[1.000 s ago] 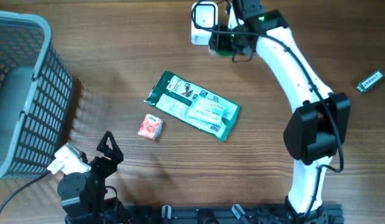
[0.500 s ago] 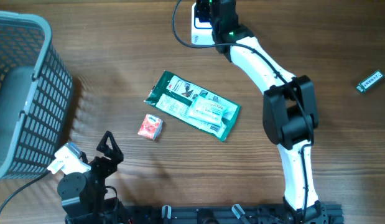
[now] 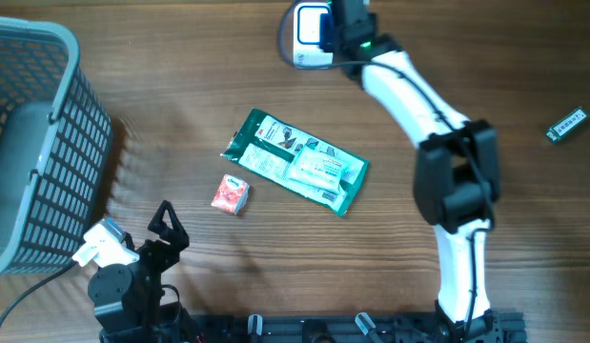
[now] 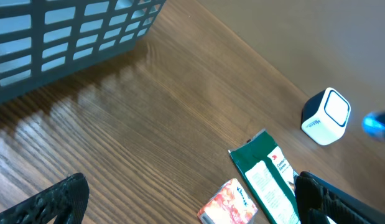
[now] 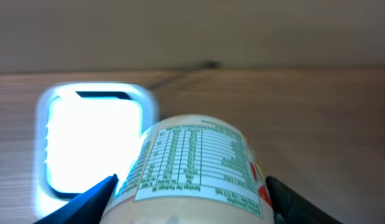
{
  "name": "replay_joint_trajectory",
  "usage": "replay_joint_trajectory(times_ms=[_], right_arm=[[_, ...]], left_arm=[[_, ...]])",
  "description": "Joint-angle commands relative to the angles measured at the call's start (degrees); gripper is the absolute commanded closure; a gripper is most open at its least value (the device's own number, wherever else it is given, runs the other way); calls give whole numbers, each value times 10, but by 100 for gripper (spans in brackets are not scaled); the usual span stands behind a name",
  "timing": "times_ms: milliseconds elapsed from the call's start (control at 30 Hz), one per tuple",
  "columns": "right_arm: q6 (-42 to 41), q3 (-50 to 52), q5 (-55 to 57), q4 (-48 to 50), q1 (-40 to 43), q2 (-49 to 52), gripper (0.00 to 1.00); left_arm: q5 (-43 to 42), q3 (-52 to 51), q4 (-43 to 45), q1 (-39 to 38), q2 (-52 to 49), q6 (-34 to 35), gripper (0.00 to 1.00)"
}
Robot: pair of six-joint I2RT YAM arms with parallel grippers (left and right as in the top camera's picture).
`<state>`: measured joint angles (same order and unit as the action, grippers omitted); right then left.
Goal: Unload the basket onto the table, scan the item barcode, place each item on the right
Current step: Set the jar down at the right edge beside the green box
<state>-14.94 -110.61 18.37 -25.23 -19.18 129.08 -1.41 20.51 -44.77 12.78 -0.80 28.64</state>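
My right gripper needs to swing from the scanner to the right in the overhead view and down beside the green-and-white strip, as the table is open there.
My right gripper (image 3: 344,21) is at the far edge of the table, shut on the item (image 5: 195,168), a rounded cream container with a green-printed nutrition label. The label faces the right wrist camera. In the overhead view the arm hides the item. The white scanner (image 3: 307,27) sits just left of the gripper, and its window glows bright in the right wrist view (image 5: 96,146). The item's end is close beside that window. My left gripper (image 3: 167,225) rests open near the front left edge, holding nothing, its fingertips (image 4: 52,202) wide apart.
A green snack packet (image 3: 296,162) lies mid-table with a small red tissue pack (image 3: 231,193) to its left. A grey slatted basket (image 3: 47,143) stands at the left edge. A small green-and-white strip (image 3: 567,125) lies far right.
The right arm swung the item, still on the scanner's right side, to close beside its lit face. The left arm has not moved.
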Motion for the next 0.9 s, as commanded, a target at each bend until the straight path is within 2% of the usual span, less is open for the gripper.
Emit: replay_joint_trajectory(times_ms=[0, 133, 233, 433, 600, 667, 700, 867], right_arm=[[-94, -9, 4, -110, 101, -64, 29], [-108, 0, -134, -240, 230, -52, 28], [-105, 7, -180, -267, 313, -38, 27], [-105, 8, -200, -260, 420, 37, 26], [-106, 7, -143, -255, 484, 62, 25], [-105, 2, -139, -258, 510, 61, 16], [-104, -5, -155, -263, 522, 60, 2], [-86, -88, -240, -306, 523, 43, 0]], left_arm=[[4, 0, 1, 1, 3, 3, 0], [4, 0, 1, 1, 3, 3, 0], [4, 0, 1, 1, 3, 3, 0], [4, 0, 1, 1, 3, 3, 0], [4, 0, 1, 1, 3, 3, 0], [4, 0, 1, 1, 3, 3, 0], [4, 0, 1, 1, 3, 3, 0], [4, 0, 1, 1, 3, 3, 0]])
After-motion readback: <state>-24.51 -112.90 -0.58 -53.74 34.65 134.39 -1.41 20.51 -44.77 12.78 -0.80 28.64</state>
